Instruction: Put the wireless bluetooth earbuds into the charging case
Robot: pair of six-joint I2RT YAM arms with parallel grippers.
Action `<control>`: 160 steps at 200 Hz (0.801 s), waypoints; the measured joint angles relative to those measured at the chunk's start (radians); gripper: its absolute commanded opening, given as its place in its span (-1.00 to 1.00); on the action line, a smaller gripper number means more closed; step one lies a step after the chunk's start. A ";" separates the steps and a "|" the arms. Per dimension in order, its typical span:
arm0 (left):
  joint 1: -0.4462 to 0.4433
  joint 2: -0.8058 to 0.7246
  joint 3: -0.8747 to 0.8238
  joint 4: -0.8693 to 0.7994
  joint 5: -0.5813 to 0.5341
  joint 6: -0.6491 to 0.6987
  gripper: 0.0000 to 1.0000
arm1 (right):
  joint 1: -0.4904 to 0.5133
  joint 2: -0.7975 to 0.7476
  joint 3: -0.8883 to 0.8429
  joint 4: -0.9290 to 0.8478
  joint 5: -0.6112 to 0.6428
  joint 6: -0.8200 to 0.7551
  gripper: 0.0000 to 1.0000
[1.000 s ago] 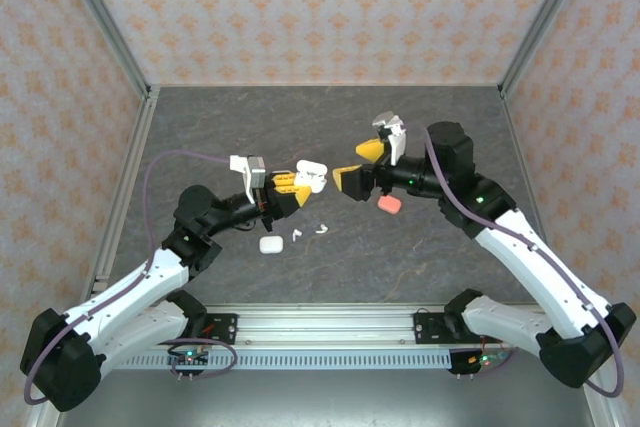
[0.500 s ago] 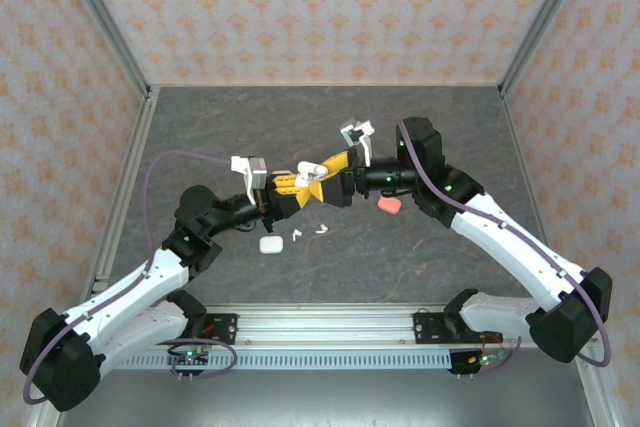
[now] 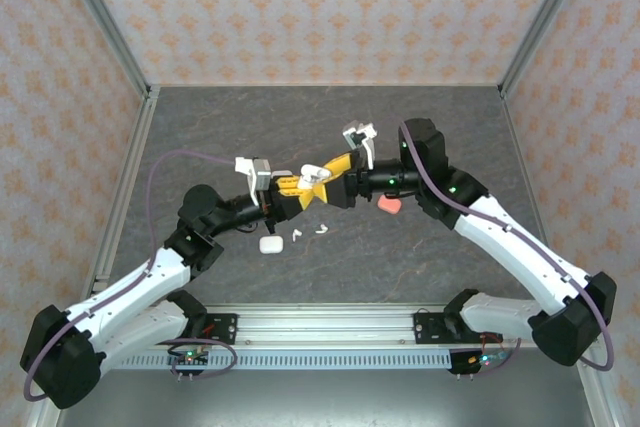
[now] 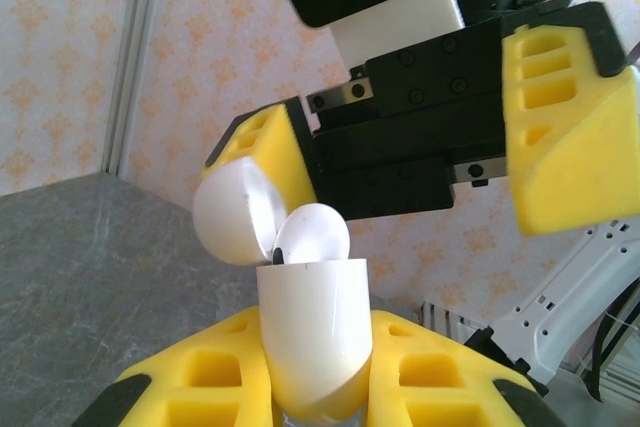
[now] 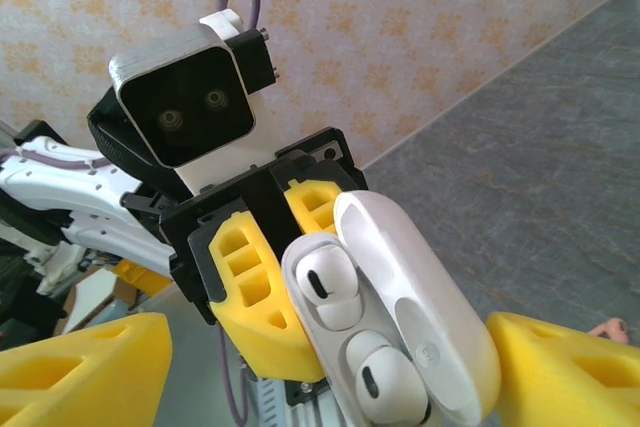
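Note:
Both sockets hold buds, so my left gripper will next tip down, lower the case (image 4: pixel 312 332) and release it on the grey tabletop, outward of the loose earbuds.
My left gripper (image 3: pixel 303 183) is shut on the body of a white charging case (image 4: pixel 312 332), held up above the table. Its lid (image 5: pixel 425 322) is hinged open. Two white earbuds (image 5: pixel 327 285) sit in its sockets, the second (image 5: pixel 385 384) below the first. One bud's rounded top (image 4: pixel 313 235) pokes above the rim beside the lid. My right gripper (image 3: pixel 323 178) is open and straddles the case, one yellow finger (image 4: pixel 268 152) behind the lid, the other (image 4: pixel 570 137) well off to the side. Two loose white earbuds (image 3: pixel 297 236) (image 3: pixel 320 229) lie on the table below.
A shut white case (image 3: pixel 269 244) lies on the grey tabletop (image 3: pixel 240 127) left of the loose buds. A small coral-pink rounded piece (image 3: pixel 390 205) lies under the right arm. Patterned walls and metal posts enclose the table on three sides.
Over the last second the right gripper swung left from beside the pink piece until its open fingers flank the held case. The left gripper, still holding the case, shifted slightly right.

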 measured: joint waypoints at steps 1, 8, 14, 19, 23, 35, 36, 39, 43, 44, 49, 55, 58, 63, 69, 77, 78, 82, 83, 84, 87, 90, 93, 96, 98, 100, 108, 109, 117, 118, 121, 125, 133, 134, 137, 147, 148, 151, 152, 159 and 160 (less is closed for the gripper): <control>0.000 0.000 0.000 0.000 0.000 0.000 -1.00 | 0.000 -0.002 0.000 -0.001 0.001 -0.001 0.62; 0.000 0.007 0.000 0.000 -0.002 0.000 -1.00 | -0.001 -0.010 0.000 -0.008 0.008 -0.008 0.62; 0.000 0.013 0.000 -0.001 -0.008 0.000 -1.00 | 0.000 -0.019 0.000 -0.015 0.010 -0.013 0.62; 0.000 0.019 0.000 -0.002 -0.011 0.000 -1.00 | 0.000 -0.026 0.000 -0.021 0.012 -0.017 0.62; 0.000 0.024 0.000 -0.003 -0.013 -0.001 -1.00 | 0.000 -0.031 0.000 -0.025 0.014 -0.019 0.62; 0.000 0.037 0.000 -0.005 -0.027 -0.001 -1.00 | 0.000 -0.048 0.000 -0.042 0.023 -0.031 0.65; 0.000 0.037 0.000 -0.006 -0.027 -0.001 -1.00 | 0.000 -0.049 0.000 -0.042 0.024 -0.031 0.65; 0.000 0.040 0.000 -0.007 -0.030 -0.001 -1.00 | 0.000 -0.053 0.000 -0.048 0.029 -0.032 0.67; 0.000 0.042 0.000 -0.010 -0.033 -0.001 -1.00 | -0.001 -0.058 0.000 -0.054 0.040 -0.038 0.70; 0.000 0.043 0.000 -0.010 -0.034 -0.001 -1.00 | -0.001 -0.060 0.000 -0.055 0.042 -0.038 0.71; 0.000 0.046 0.000 -0.015 -0.037 -0.001 -1.00 | -0.001 -0.065 0.000 -0.066 0.059 -0.043 0.73; 0.000 0.050 0.002 -0.024 -0.043 0.000 -1.00 | -0.003 -0.072 0.000 -0.085 0.086 -0.050 0.75; 0.000 0.051 0.003 -0.028 -0.047 0.000 -1.00 | -0.004 -0.076 0.000 -0.095 0.103 -0.051 0.75; 0.000 0.056 0.007 -0.038 -0.053 -0.001 -1.00 | -0.007 -0.080 0.000 -0.110 0.130 -0.055 0.77; 0.000 0.064 0.013 -0.050 -0.061 0.000 -1.00 | -0.015 -0.086 0.000 -0.130 0.164 -0.055 0.81; 0.000 0.078 0.026 -0.070 -0.077 0.000 -1.00 | -0.031 -0.094 0.000 -0.157 0.219 -0.053 0.83; 0.000 0.082 0.028 -0.074 -0.080 -0.001 -1.00 | -0.035 -0.096 0.000 -0.163 0.230 -0.050 0.84; 0.000 0.091 0.036 -0.085 -0.088 -0.001 -1.00 | -0.044 -0.099 0.000 -0.173 0.256 -0.050 0.87; 0.000 0.093 0.038 -0.087 -0.089 -0.001 -1.00 | -0.048 -0.100 0.000 -0.176 0.264 -0.049 0.87; 0.000 0.098 0.041 -0.092 -0.092 0.000 -1.00 | -0.050 -0.101 0.000 -0.179 0.270 -0.048 0.88; 0.000 0.108 0.048 -0.100 -0.099 -0.001 -1.00 | -0.061 -0.105 -0.001 -0.188 0.297 -0.041 0.89; 0.000 0.116 0.055 -0.108 -0.106 -0.001 -1.00 | -0.068 -0.108 -0.002 -0.194 0.315 -0.040 0.90; 0.000 0.129 0.063 -0.116 -0.112 -0.002 -1.00 | -0.077 -0.113 -0.004 -0.200 0.337 -0.032 0.90; 0.000 0.140 0.070 -0.123 -0.117 -0.002 -1.00 | -0.087 -0.117 -0.007 -0.207 0.365 -0.031 0.91; 0.000 0.151 0.076 -0.127 -0.122 -0.002 -1.00 | -0.090 -0.120 -0.009 -0.210 0.377 -0.027 0.91; 0.000 0.159 0.079 -0.129 -0.126 -0.004 -1.00 | -0.097 -0.124 -0.011 -0.215 0.394 -0.022 0.93; 0.000 0.200 0.100 -0.141 -0.142 -0.012 -1.00 | -0.114 -0.137 -0.023 -0.232 0.460 -0.012 0.95; 0.000 0.203 0.102 -0.142 -0.144 -0.012 -1.00 | -0.115 -0.138 -0.024 -0.234 0.465 -0.013 0.95; 0.000 0.250 0.122 -0.154 -0.164 -0.024 -1.00 | -0.126 -0.148 -0.039 -0.252 0.528 0.000 0.95; 0.000 0.261 0.126 -0.156 -0.167 -0.028 -1.00 | -0.128 -0.149 -0.042 -0.253 0.539 0.003 0.95; 0.000 0.278 0.134 -0.162 -0.175 -0.035 -1.00 | -0.130 -0.153 -0.048 -0.258 0.560 0.010 0.95; 0.000 0.307 0.146 -0.169 -0.188 -0.043 -1.00 | -0.134 -0.155 -0.059 -0.268 0.589 0.016 0.95; 0.000 0.362 0.172 -0.185 -0.212 -0.063 -1.00 | -0.138 -0.158 -0.080 -0.280 0.636 0.031 0.95; 0.000 0.367 0.174 -0.186 -0.214 -0.065 -1.00 | -0.139 -0.158 -0.084 -0.282 0.643 0.035 0.95; 0.000 0.391 0.185 -0.194 -0.225 -0.072 -1.00 | -0.142 -0.158 -0.093 -0.284 0.657 0.039 0.95; 0.000 0.466 0.218 -0.215 -0.256 -0.098 -1.00 | -0.149 -0.158 -0.130 -0.290 0.703 0.061 0.97; 0.000 0.470 0.220 -0.216 -0.257 -0.100 -1.00 | -0.149 -0.158 -0.133 -0.290 0.705 0.063 0.98; 0.000 0.489 0.229 -0.222 -0.266 -0.105 -1.00 | -0.150 -0.158 -0.144 -0.293 0.716 0.066 0.98; 0.000 0.502 0.235 -0.222 -0.270 -0.110 -1.00 | -0.151 -0.157 -0.149 -0.294 0.721 0.069 0.98; 0.001 0.552 0.257 -0.230 -0.285 -0.127 -1.00 | -0.154 -0.156 -0.173 -0.298 0.744 0.080 0.98; 0.001 0.558 0.259 -0.231 -0.286 -0.130 -1.00 | -0.155 -0.156 -0.178 -0.299 0.749 0.084 0.98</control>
